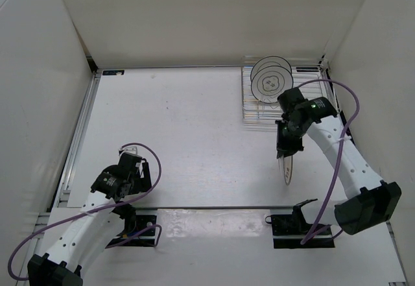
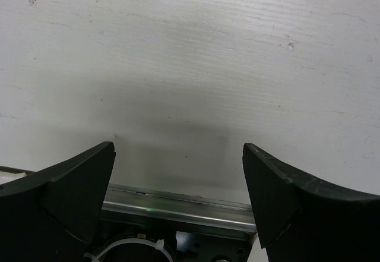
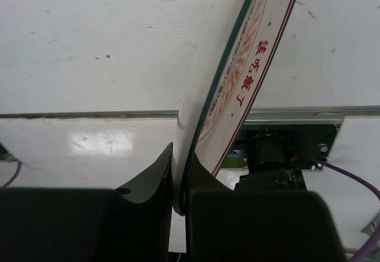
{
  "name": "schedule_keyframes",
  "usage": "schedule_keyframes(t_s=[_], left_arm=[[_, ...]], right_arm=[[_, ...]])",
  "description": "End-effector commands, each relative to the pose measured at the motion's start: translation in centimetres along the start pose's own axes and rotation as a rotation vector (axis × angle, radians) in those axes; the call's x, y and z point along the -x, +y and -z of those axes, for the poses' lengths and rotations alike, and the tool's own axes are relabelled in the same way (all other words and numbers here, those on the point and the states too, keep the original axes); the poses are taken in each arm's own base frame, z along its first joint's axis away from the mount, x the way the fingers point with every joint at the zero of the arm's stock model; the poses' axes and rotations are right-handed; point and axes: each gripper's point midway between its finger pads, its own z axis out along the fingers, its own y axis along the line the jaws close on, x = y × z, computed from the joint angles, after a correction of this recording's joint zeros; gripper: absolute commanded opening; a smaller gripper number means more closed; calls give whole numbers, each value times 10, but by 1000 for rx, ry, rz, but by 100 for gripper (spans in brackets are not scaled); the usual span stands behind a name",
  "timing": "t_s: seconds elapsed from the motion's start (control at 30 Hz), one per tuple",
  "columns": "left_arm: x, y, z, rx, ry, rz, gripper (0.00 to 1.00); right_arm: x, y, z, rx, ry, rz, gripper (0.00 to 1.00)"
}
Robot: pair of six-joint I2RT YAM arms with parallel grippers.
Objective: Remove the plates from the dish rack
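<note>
The plate goes onto the bare tabletop by the near rail (image 3: 306,69) next. My right gripper moves back and down and tilts to release it, because it hangs edge-on.
The dish rack (image 1: 259,107) stands at the table's back right corner. Two white plates (image 1: 271,80) with thin dark rings stand upright in it, one behind the other. My right gripper (image 1: 286,151) hangs in front of the rack, over the table, shut on the rim of a third plate (image 1: 288,171). That plate hangs edge-on below the jaws. In the right wrist view this plate (image 3: 249,66) shows an orange pattern, red characters and a dark rim, pinched between the fingers of the right gripper (image 3: 181,182). My left gripper (image 1: 133,169) rests near the front left, open and empty (image 2: 178,155).
White walls enclose the table on the left, back and right. A metal rail (image 1: 78,137) runs along the left edge and another (image 2: 178,205) along the near edge. Purple cables (image 1: 343,137) loop beside both arms. Black base mounts (image 1: 292,231) sit at the front.
</note>
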Motion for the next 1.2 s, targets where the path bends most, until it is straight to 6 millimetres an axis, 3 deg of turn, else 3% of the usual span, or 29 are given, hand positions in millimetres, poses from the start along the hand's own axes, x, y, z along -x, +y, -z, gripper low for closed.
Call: schedule_keyframes(t_s=[0.0,0.1,0.3,0.53,0.87,1.1,1.17], left_arm=[[5,-3,0,-10,-18,-1,100],[4,-2,-1,-5,-12,-3,100],[2,-2,-2,-6,-8,-2,100],[1,-3,-3,-10,2,-6,100],[-1,-5,-3,-15,14,-11,100],[-1,-5,-4,-16,17,-9,100],[-3,-5,-4,-17,23,-12,100]], right_arm=[[-52,-43,7,-255,232,7,0],[-57,-50,-4,-342,314,36,0],[-43,-52,-25,-415,292,64,0],[-45,-81,-57,-664,389,133,0],[-51,-93,-107,-748,417,185,0],[-52,-92,-125,-713,423,244,13],[-50,-91,-126,-710,422,255,26]])
